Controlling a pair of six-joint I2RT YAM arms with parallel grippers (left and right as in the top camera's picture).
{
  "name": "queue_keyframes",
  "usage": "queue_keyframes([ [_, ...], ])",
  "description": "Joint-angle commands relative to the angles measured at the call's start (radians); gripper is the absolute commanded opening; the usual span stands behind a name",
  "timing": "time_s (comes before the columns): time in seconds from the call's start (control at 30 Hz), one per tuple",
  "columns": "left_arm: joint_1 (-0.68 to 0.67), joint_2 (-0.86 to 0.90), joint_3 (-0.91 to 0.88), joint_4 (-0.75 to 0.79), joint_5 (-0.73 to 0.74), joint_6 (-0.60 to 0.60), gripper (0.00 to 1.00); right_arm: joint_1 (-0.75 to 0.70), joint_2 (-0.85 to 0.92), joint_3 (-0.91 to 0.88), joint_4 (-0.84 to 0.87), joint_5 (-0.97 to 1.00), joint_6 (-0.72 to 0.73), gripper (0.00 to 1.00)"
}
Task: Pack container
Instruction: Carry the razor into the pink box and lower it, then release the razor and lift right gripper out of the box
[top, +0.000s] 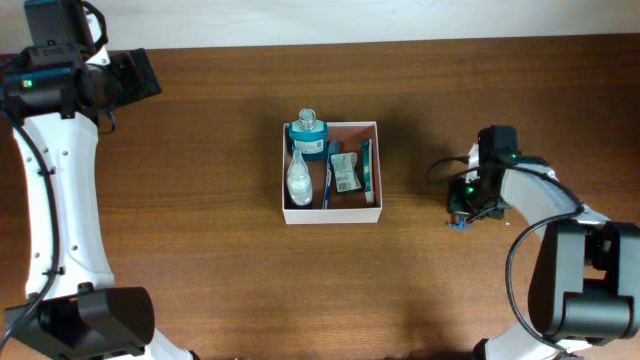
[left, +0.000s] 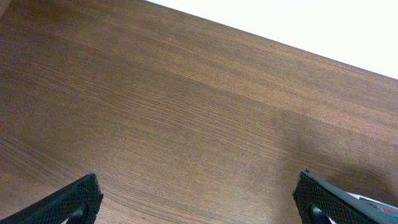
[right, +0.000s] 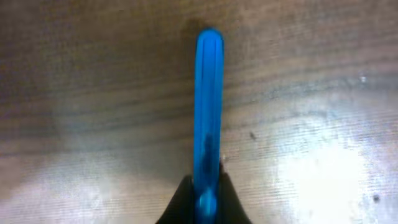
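Observation:
The right gripper lifts over the container's white side next, then lowers between packet and teal tube (top: 367, 165) to release the thin blue object, since it's still unpacked.
The container (top: 378, 170), a shallow white-walled box with a brownish-pink inside, sits mid-table. It holds a teal bottle (top: 307, 135), a clear bottle (top: 299, 178), a blue toothbrush (top: 327, 185), a small packet (top: 345, 172) and a teal tube (top: 367, 165). My right gripper (top: 462, 212) is low over the table right of the container. It is shut on a thin blue object (right: 208, 112), whose tip shows in the overhead view (top: 455, 224). My left gripper (left: 199, 199) is open and empty at the far left, over bare wood.
The brown wooden table (top: 200, 260) runs to a white far edge (left: 323, 31). The left arm's white links (top: 60, 200) stand along the left side. The right arm's base (top: 585, 290) fills the lower right corner.

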Motion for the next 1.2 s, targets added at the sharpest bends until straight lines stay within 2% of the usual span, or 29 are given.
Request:
queue_keyframes([
  [0.0,0.002,0.002,0.002,0.002,0.007,-0.005,1.0,0.036,-0.092,0.166,-0.108,-0.015,0.017,0.04],
  [0.13,0.002,0.002,0.002,0.002,0.007,-0.005,1.0,0.145,-0.204,0.378,-0.237,-0.047,0.041,0.04],
  [0.2,0.002,0.002,0.002,0.002,0.007,-0.005,1.0,0.226,-0.239,0.443,-0.225,-0.047,0.079,0.04],
  [0.3,0.002,0.002,0.002,0.002,0.007,-0.005,1.0,0.317,-0.241,0.451,-0.172,-0.046,0.108,0.04],
  [0.43,0.002,0.002,0.002,0.002,0.007,-0.005,1.0,0.414,-0.185,0.427,-0.132,-0.041,0.123,0.04],
  [0.6,0.002,0.002,0.002,0.002,0.007,-0.005,1.0,0.504,-0.017,0.426,-0.108,0.021,0.155,0.04],
  [0.83,0.002,0.002,0.002,0.002,0.007,-0.005,1.0,0.553,0.153,0.426,-0.06,0.021,0.156,0.04],
  [1.03,0.002,0.002,0.002,0.002,0.007,-0.005,1.0,0.557,0.218,0.426,-0.053,0.021,0.156,0.05],
  [1.07,0.002,0.002,0.002,0.002,0.007,-0.005,1.0,0.557,0.224,0.426,-0.053,0.02,0.156,0.22],
  [1.13,0.002,0.002,0.002,0.002,0.007,-0.005,1.0,0.557,0.22,0.428,-0.053,0.02,0.156,0.45],
  [1.17,0.002,0.002,0.002,0.002,0.007,-0.005,1.0,0.557,0.218,0.43,-0.055,0.02,0.156,0.49],
])
